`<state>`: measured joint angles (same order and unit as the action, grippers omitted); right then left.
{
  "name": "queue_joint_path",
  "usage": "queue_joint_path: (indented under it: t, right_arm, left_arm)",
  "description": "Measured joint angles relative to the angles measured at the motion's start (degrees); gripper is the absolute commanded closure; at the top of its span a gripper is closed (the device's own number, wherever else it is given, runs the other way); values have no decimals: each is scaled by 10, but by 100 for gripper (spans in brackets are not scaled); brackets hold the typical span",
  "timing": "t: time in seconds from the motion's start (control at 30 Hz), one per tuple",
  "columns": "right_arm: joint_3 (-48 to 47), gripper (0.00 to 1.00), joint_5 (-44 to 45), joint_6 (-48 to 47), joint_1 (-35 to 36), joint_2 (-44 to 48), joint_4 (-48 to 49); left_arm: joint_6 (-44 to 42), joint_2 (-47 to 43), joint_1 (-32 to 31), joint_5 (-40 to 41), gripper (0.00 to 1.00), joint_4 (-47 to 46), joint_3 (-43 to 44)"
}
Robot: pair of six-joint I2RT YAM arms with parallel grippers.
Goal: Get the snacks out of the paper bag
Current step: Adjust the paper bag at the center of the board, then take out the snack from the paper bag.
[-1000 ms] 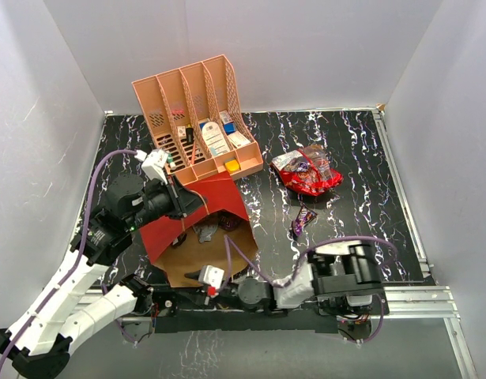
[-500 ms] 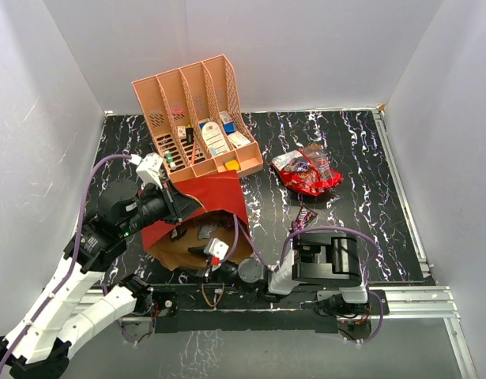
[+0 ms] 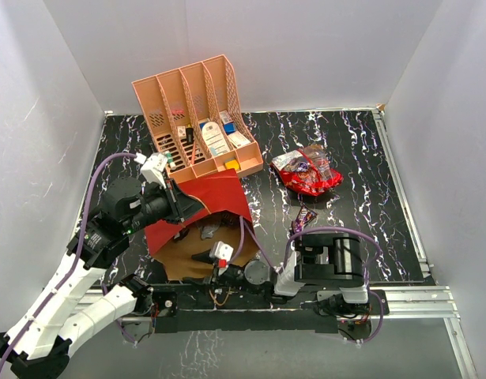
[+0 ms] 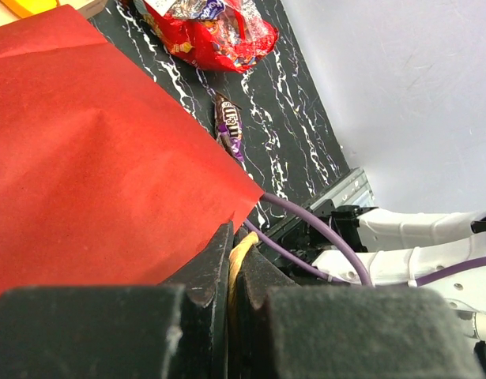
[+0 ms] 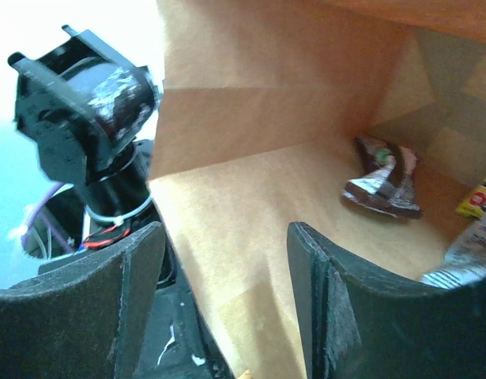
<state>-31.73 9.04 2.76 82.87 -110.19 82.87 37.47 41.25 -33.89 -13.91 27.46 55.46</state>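
Note:
The dark brown snack point(image 5: 386, 178) lies well beyond my right gripper's fingers, so they will next reach outward deeper into the bag, then turn onto it.
The paper bag point(image 3: 215, 197) lies on its side, red outside, its brown inside point(image 3: 179, 257) facing the arm bases. My left gripper point(image 3: 178, 205) point(image 4: 233, 237) is shut on the bag's tan cord handle point(image 4: 238, 254) at the upper rim, holding the mouth up. At the bag's mouth my right gripper point(image 3: 203, 257) point(image 5: 227, 237) is open and holds nothing. A dark brown snack point(image 5: 382, 185) point(image 3: 207, 231) lies deep in the bag, beside a yellow pack point(image 5: 480, 199) and a silvery wrapper point(image 5: 464, 257). A shiny red bag point(image 3: 308, 172) point(image 4: 215, 35) and a purple pack point(image 3: 303, 219) point(image 4: 228, 126) lie on the table.
The salmon-pink organizer point(image 3: 197, 118) with small boxes stands just behind the bag. White walls close in the black marbled table point(image 3: 361, 158). A purple cable point(image 4: 306, 233) runs past the bag's corner to the right arm point(image 3: 329, 257).
My right gripper has moved forward from the table's near edge into the bag's mouth, and its jaws have spread wider. The left gripper still holds the handle.

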Motion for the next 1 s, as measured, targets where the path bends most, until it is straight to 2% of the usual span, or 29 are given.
queue_joint_path:
  t: [0.23, 0.43, 0.87, 1.0]
  right_arm:
    - [-58, 35, 138, 0, 3, -33, -2]
    - [-126, 33, 217, -30, 0, -90, -2]
    - [-233, 26, 257, -59, -31, -186, -24]
    - [-275, 31, 255, -62, -47, -209, -44]
  left_arm:
    - [2, 1, 0, -16, 100, -10, 0]
    - [2, 7, 0, -36, 100, -17, 0]
    - [7, 2, 0, -65, 100, -22, 0]
    - [7, -1, 0, -67, 100, -22, 1]
